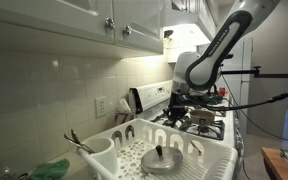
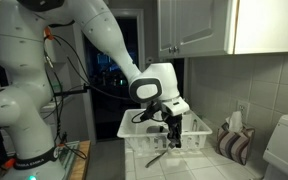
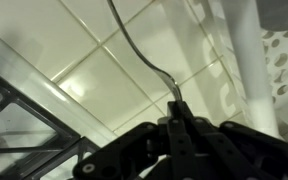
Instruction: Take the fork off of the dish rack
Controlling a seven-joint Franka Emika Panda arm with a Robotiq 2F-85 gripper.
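The fork (image 3: 139, 48) already hangs clear of the rack, so the robot's gripper will move down to the counter tiles outside the rack's end (image 3: 129, 78) and let go of the fork there.
The white dish rack (image 1: 199, 147) stands on the tiled counter and shows in both exterior views (image 2: 200, 141); its wall fills the right side of the wrist view (image 3: 246, 60). My gripper (image 2: 171, 130) is just outside the rack's end, above the counter tiles. It is shut on one end of the thin metal fork (image 3: 139, 48). The fork hangs down and slants toward the counter in an exterior view (image 2: 159, 154). In the wrist view the gripper (image 3: 176, 118) pinches the fork's end, and the rest runs up over the tiles. In an exterior view the gripper (image 1: 178, 108) is beyond the rack's far end.
A metal pot lid (image 1: 164, 159) lies in the rack, and utensils stand in its corner cup (image 1: 92, 150). A gas stove (image 1: 206, 121) is beyond the rack. A green cloth (image 1: 50, 170) lies near it. A patterned tissue box (image 2: 234, 141) and a white appliance (image 2: 284, 148) stand on the counter.
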